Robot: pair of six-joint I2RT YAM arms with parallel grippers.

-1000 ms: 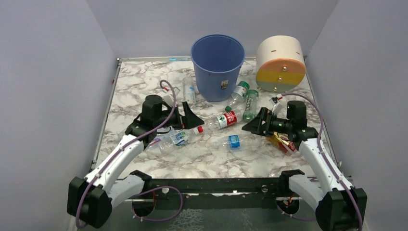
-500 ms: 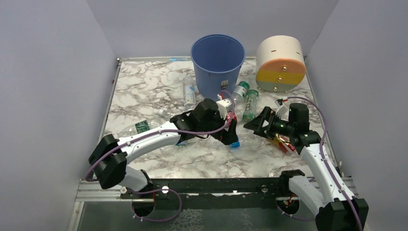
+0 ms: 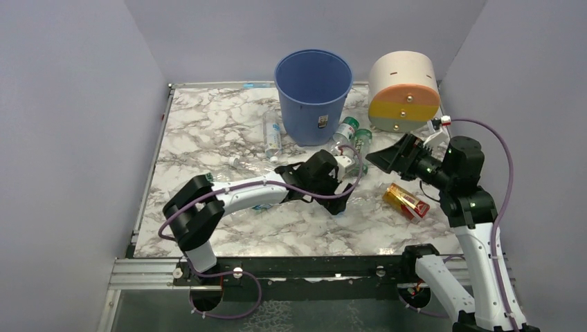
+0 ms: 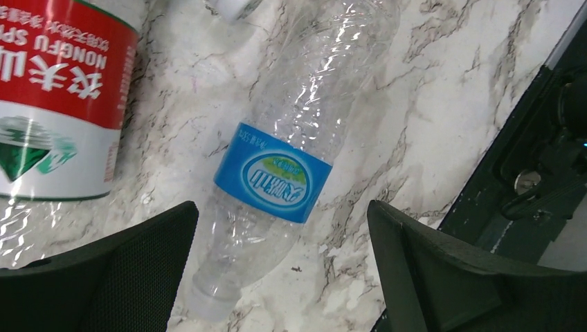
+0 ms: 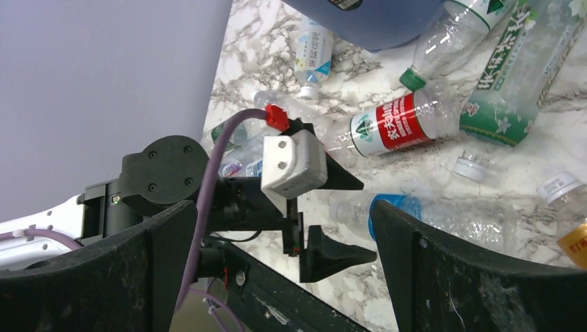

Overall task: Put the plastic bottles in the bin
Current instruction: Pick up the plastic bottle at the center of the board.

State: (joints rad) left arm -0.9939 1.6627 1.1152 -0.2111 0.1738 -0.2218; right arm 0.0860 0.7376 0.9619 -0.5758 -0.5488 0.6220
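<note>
The clear bottle lies below my left gripper with bare marble on both sides, so I should next lower its open fingers around the blue label (image 4: 273, 173) and close them.
The blue bin (image 3: 313, 93) stands at the back middle. My left gripper (image 3: 338, 199) is open and low over a clear blue-label bottle (image 4: 277, 173) that lies on the marble between its fingers (image 4: 111, 277). A red-label bottle (image 4: 55, 104) lies just left of it. My right gripper (image 3: 387, 158) is open and empty, raised above the table's right side. From its wrist view I see the red-label bottle (image 5: 398, 124), a green-label bottle (image 5: 512, 90), the blue-label bottle (image 5: 429, 214) and the left gripper (image 5: 325, 228). More bottles lie by the bin (image 3: 272, 135), including a green-capped one (image 3: 344, 131).
A cream drum with orange and yellow bands (image 3: 403, 90) stands right of the bin. A white-capped bottle with a yellow and red label (image 3: 405, 200) lies on the marble at the right. A loose white cap (image 5: 471, 166) lies among the bottles. Grey walls close in both sides.
My left arm has swung right across the table and come down over the blue-label bottle. My right arm has lifted and pulled back to the right, off the can.
</note>
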